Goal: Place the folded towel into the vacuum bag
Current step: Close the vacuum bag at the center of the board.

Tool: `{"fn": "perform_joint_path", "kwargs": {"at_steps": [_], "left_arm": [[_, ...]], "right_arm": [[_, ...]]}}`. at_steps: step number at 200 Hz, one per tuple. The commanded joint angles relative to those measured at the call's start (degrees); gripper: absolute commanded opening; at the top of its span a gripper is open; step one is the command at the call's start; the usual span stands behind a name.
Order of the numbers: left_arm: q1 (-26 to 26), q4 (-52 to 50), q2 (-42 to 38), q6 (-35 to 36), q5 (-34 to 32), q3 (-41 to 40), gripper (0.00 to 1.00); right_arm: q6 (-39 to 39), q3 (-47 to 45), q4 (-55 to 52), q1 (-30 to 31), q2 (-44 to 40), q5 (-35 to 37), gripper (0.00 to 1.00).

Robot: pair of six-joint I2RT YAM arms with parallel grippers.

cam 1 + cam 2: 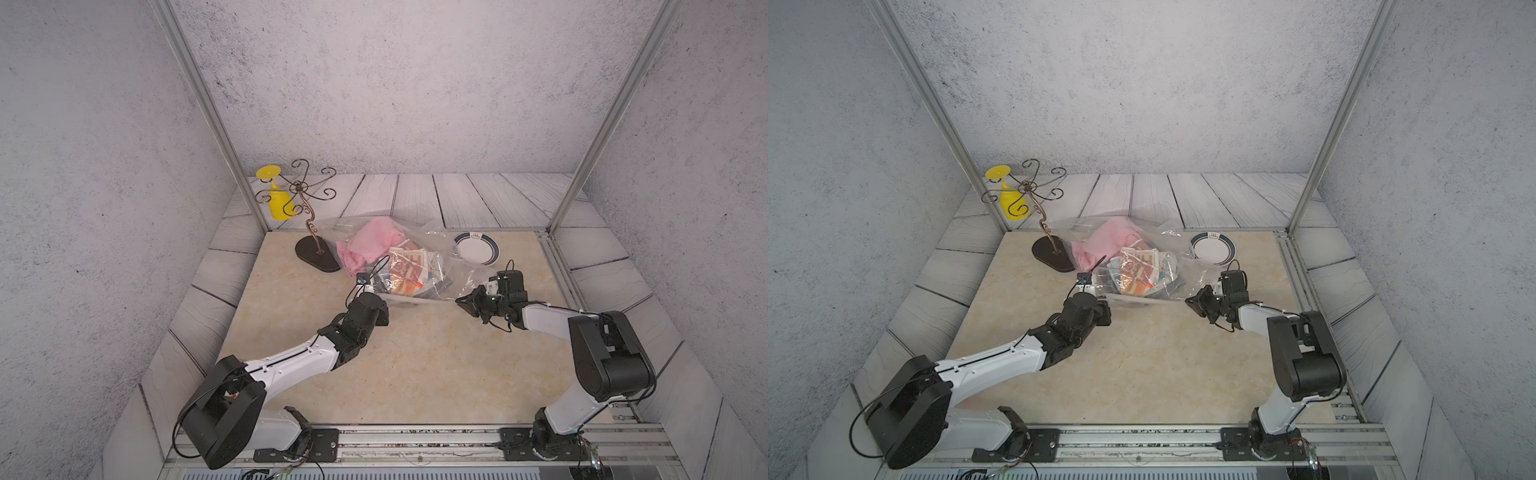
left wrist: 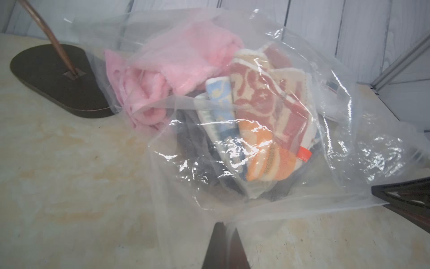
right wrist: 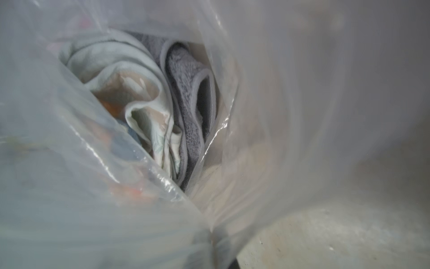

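Note:
The towels are already inside, so the right gripper should next move gently away from the left gripper and let go of the bag's pinched edge (image 1: 453, 300) (image 3: 212, 226) between its fingers.
The vacuum bag (image 1: 451, 266), clear crinkly plastic, lies at the back middle of the table in both top views. Inside it are a pink towel (image 1: 374, 241), a folded towel (image 1: 409, 270) patterned in orange, red and blue, and a grey towel (image 3: 186, 97). My left gripper (image 2: 226, 224) is shut on the bag's near edge, with the plastic pinched between its dark fingers. My right gripper (image 1: 461, 301) is shut on the bag's right edge. The right wrist view looks into the bag (image 3: 279, 93) at the folded towels, and plastic veils that gripper (image 3: 213, 233).
A curly metal stand (image 1: 318, 253) with a dark oval base stands just left of the bag, with a yellow glass (image 1: 278, 199) hanging on it. A white plate (image 1: 478, 249) with a green rim lies behind the bag's right end. Frame posts rise at both back corners.

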Motion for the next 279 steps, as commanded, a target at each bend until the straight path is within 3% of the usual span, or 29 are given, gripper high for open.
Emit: {"fn": "perform_joint_path", "kwargs": {"at_steps": [1, 98, 183, 202, 213, 224, 226, 232, 236, 238, 256, 279], "left_arm": [[7.8, -10.6, -2.8, -10.8, -25.6, -0.8, 0.0], [13.7, -20.9, -1.9, -23.2, -24.0, -1.4, 0.0], [15.6, -22.7, -1.2, -25.3, -23.8, -1.6, 0.0], [15.6, -21.1, -0.7, -23.8, -22.7, -1.6, 0.0], [15.6, -19.6, -0.6, -22.1, -21.7, -1.7, 0.0], [15.6, -18.8, -0.4, -20.8, -21.1, -1.4, 0.28], [15.6, -18.9, -0.4, -20.7, -21.1, -1.3, 0.43], [15.6, -19.2, -0.2, -20.4, -21.2, -0.9, 0.66], [15.6, -19.6, -0.1, -20.2, -21.3, -0.6, 0.92], [15.6, -19.9, -0.1, -20.1, -21.5, -0.4, 0.97], [15.6, -21.6, 0.5, -17.6, -21.8, 1.1, 0.99], [15.6, -22.8, 0.9, -13.3, -21.4, 3.2, 0.99]], "right_arm": [[0.1, -1.9, -5.9, -7.2, 3.3, 20.7, 0.02], [-7.2, -1.2, -5.0, -13.8, 1.1, 21.4, 0.03], [-9.7, -1.6, -5.3, -20.5, -1.1, 20.9, 0.03], [-10.0, -1.6, -4.8, -20.7, -1.1, 20.2, 0.06], [-10.1, -1.8, -3.9, -20.7, -1.3, 19.8, 0.18], [-10.6, -1.9, -3.4, -20.7, -1.9, 19.8, 0.34], [-10.7, -1.9, -3.3, -20.8, -2.1, 19.8, 0.36], [-11.2, -1.8, -3.5, -20.7, -2.7, 20.2, 0.43], [-11.6, -1.7, -3.7, -20.7, -3.2, 20.7, 0.47], [-11.8, -1.7, -3.9, -20.7, -3.5, 21.0, 0.49], [-14.9, -1.1, -6.4, -20.7, -6.4, 25.1, 0.65], [-19.8, -1.2, -8.8, -20.7, -10.4, 31.9, 0.71]]}}
